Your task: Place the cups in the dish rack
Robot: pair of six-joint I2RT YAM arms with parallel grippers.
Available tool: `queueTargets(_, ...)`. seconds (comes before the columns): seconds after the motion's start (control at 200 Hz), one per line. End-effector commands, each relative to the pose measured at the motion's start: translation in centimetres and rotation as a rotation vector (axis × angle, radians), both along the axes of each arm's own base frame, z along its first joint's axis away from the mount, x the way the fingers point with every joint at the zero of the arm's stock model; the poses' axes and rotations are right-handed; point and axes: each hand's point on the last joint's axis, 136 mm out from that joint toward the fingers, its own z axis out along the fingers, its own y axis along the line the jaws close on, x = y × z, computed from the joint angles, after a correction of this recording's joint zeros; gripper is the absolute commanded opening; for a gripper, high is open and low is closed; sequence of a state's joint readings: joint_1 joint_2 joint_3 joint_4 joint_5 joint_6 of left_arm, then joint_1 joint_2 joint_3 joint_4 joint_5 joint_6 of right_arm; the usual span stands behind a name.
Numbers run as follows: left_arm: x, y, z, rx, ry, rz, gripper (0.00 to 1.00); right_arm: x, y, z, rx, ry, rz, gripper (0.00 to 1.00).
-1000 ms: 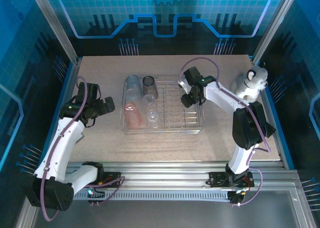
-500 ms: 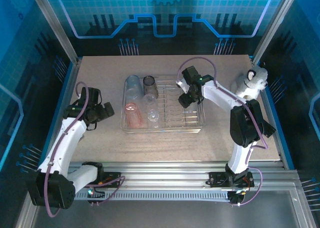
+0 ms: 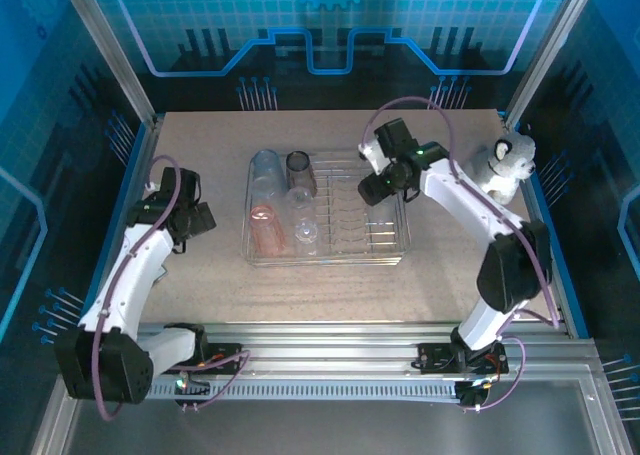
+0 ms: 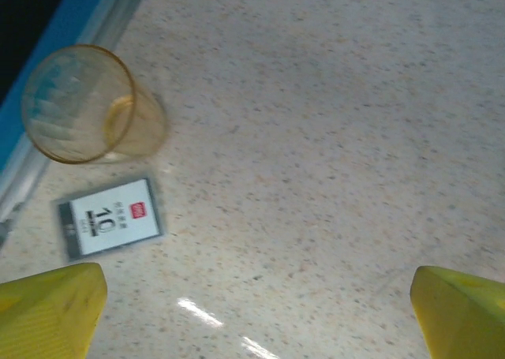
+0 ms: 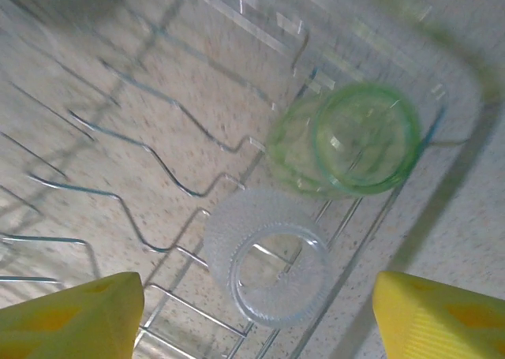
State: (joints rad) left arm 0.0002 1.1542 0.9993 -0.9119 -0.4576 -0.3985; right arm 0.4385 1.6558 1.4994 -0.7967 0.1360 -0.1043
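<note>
My left gripper moves toward and down onto the yellowish cup's rim (image 4: 132, 100) on the bare-table side next, since the other side sits by the blue edge.
The silver wire dish rack (image 3: 325, 262) stands mid-table with several cups in its left half: a clear one (image 3: 265, 165), a smoky dark one (image 3: 298, 169) and a red-pink one (image 3: 262, 225). My right gripper (image 3: 368, 188) hovers open over the rack's right end. Below its yellow fingers (image 5: 79, 315) a clear ribbed cup (image 5: 268, 260) and a pale green cup (image 5: 355, 142) sit on the rack wires (image 5: 158, 166), both untouched. My left gripper (image 3: 205, 218) is open over bare table. A yellowish cup (image 4: 91, 106) stands ahead of it by the blue edge, well clear of the gripper (image 4: 256, 312).
A small white tag marked 10 (image 4: 114, 217) lies on the table beside the yellowish cup. A grey and white plush toy (image 3: 505, 165) sits at the table's far right. Blue walls (image 3: 130, 165) border both sides of the table.
My right gripper has opened wider and lifted away from the clear cup in the rack. My left arm has swung left, away from the rack toward the table's left edge.
</note>
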Motion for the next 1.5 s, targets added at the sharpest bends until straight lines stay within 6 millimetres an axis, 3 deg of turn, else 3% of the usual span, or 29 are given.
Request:
queueTargets(0.0,-1.0,2.8,0.4,0.125,0.107,0.034,0.99,-1.3,0.5,5.2,0.106,-0.073,-0.007,0.77)
queueTargets(0.16,-1.0,5.0,-0.4,0.101,0.167,0.081,0.97,-2.6,-1.6,8.8,0.164,-0.188,-0.055,0.77)
queueTargets(0.265,-0.6,5.9,-1.6,0.036,0.190,0.107,0.88,-3.8,-3.2,9.9,0.222,-0.223,-0.097,0.78)
queueTargets(0.4,0.5,7.1,-2.9,0.012,0.217,0.132,0.81,-5.1,-4.6,9.6,0.262,-0.213,-0.138,0.77)
queueTargets(0.665,3.0,8.2,-4.5,-0.009,0.257,0.144,0.75,-6.6,-5.0,8.5,0.285,-0.176,-0.162,0.77)
queueTargets(0.881,2.7,10.4,-5.9,-0.005,0.284,0.205,0.71,-7.1,-5.5,8.8,0.269,-0.179,-0.163,0.77)
queueTargets(1.191,2.1,11.4,-9.2,-0.122,0.325,0.254,0.51,-7.4,-5.8,8.5,0.266,-0.174,-0.167,0.77)
queueTargets(1.496,2.3,11.3,-11.0,-0.156,0.371,0.265,0.14,-7.4,-5.4,7.7,0.286,-0.154,-0.159,0.77)
